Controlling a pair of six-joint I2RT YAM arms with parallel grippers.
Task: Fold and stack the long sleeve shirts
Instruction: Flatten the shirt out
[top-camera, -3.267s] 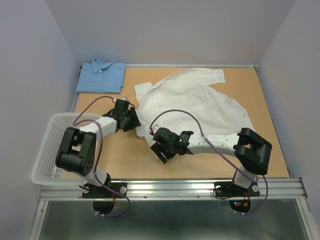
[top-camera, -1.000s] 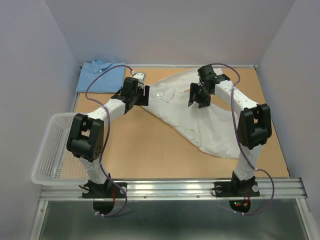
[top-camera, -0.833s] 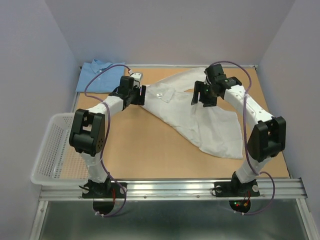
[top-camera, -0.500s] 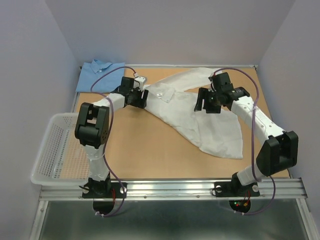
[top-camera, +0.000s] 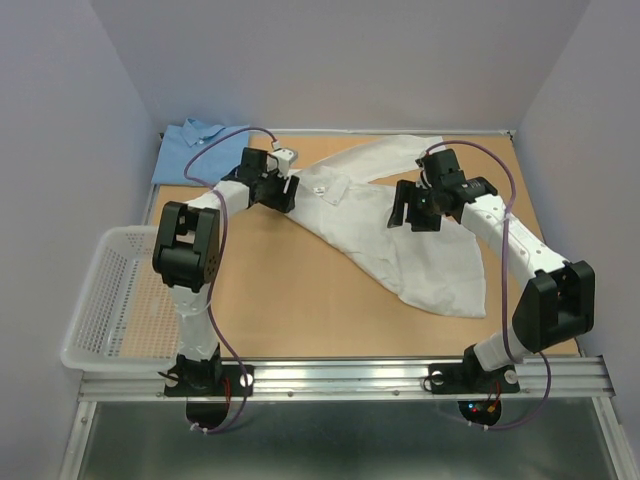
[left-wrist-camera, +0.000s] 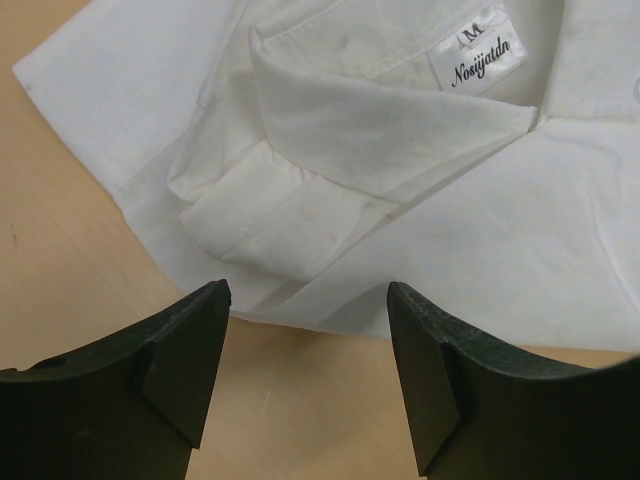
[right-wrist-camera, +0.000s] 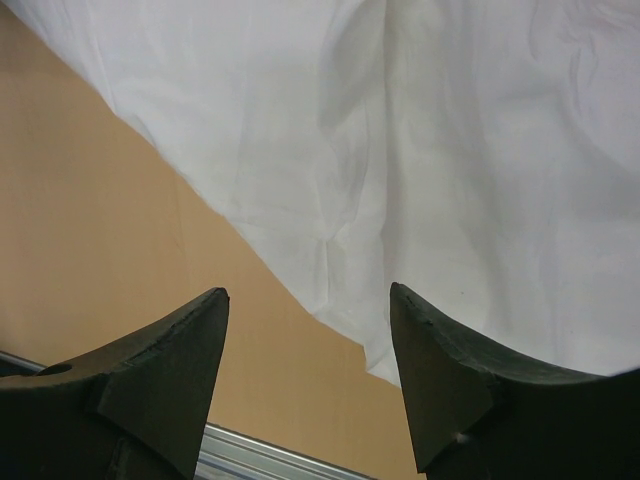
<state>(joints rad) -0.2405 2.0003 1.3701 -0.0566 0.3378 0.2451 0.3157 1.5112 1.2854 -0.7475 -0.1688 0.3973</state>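
Observation:
My left gripper moves down onto the fold at the white shirt's near edge below it next, since that edge runs between the gripper's open fingers.
The white long sleeve shirt (top-camera: 420, 250) lies spread in a diagonal band from its collar at the far left-centre to its hem at the near right. The light blue shirt (top-camera: 200, 152) lies folded in the far left corner. My left gripper (top-camera: 288, 192) is open and empty at the collar end. In the left wrist view its jaws (left-wrist-camera: 305, 370) hang over bare table just short of the collar and size label (left-wrist-camera: 480, 58). My right gripper (top-camera: 412, 217) is open and empty above the shirt's middle. In the right wrist view (right-wrist-camera: 305, 380) the white cloth (right-wrist-camera: 460, 150) fills the far side.
A white mesh basket (top-camera: 100, 300) hangs off the table's near left edge. The wooden table (top-camera: 280, 300) is walled at the left, back and right. A metal rail (top-camera: 340, 375) runs along the near edge by the arm bases.
Since 3.3 s ago the white shirt was pulled into a narrower diagonal band at the far side. In the last second the right gripper moved slightly right and nearer; the left arm shifted little.

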